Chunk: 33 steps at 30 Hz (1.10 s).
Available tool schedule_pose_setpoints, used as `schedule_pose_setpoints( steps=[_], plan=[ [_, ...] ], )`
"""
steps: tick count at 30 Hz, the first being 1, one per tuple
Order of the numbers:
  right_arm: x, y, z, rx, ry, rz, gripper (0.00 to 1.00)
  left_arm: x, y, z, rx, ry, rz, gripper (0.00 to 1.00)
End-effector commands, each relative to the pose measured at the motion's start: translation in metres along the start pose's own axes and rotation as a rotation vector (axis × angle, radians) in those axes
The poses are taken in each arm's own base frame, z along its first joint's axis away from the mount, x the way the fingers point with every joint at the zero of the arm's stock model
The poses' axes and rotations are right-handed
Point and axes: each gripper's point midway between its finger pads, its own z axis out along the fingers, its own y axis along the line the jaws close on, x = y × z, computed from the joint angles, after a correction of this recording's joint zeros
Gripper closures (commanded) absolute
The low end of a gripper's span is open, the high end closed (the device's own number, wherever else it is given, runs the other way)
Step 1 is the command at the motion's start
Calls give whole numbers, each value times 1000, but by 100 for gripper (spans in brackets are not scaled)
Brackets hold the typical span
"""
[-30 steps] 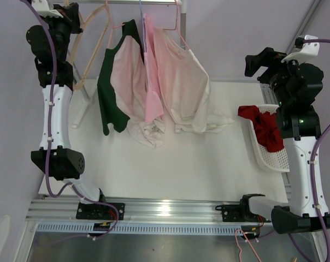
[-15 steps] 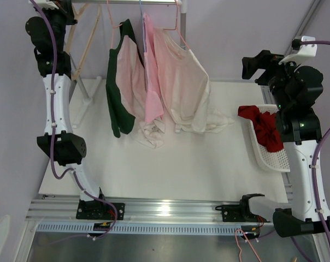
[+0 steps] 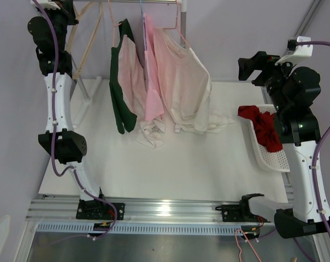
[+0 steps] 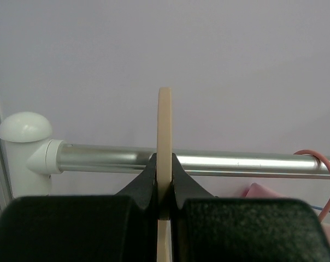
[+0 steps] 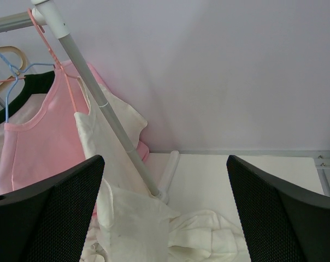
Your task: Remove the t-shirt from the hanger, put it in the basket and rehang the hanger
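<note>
Next, the left gripper moves outward and down to release the beige hanger's hook over the rack's bar (image 4: pixel 236 162). The bar lies outward, below the hook's top.
My left gripper (image 3: pixel 65 10) (image 4: pixel 164 164) is up at the rack's rail (image 4: pixel 236 162), shut on a bare beige hanger (image 3: pixel 87 41) (image 4: pixel 164 117) whose hook stands in front of the rail. To its right hang a green-and-pink t-shirt (image 3: pixel 123 82), a pink t-shirt (image 3: pixel 152 76) (image 5: pixel 39 142) and a pale white t-shirt (image 3: pixel 181 82) (image 5: pixel 107 153), each on its own thin hanger. My right gripper (image 3: pixel 251 64) (image 5: pixel 165 180) hovers open at the right, apart from the clothes, nothing between its fingers.
White garments (image 3: pixel 149 134) (image 5: pixel 206 237) lie crumpled on the table under the rack. A white basket (image 3: pixel 274 158) holding a red cloth (image 3: pixel 263 128) stands at the right edge. The rack's slanted post (image 5: pixel 102 103) and its foot (image 3: pixel 84 103) stand on the table.
My left arm has moved the beige hanger toward the rail. The green-and-pink t-shirt has swung right. My right gripper has drifted slightly left, still open.
</note>
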Motion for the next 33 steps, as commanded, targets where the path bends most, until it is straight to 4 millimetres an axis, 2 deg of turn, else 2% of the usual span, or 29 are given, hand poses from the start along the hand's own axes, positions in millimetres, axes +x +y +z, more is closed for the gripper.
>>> schedule_pose_setpoints(
  steps=[1,25,33],
  plan=[
    [-14,5,-6,-13,-43,-19,1,-27,-6,0,26,-65,-4,99],
    [-8,10,-10,-37,-44,-15,1,21,-4,2,53,30,-27,99],
    [-5,10,-12,-39,-40,-16,1,29,-4,2,52,47,-24,99]
  ],
)
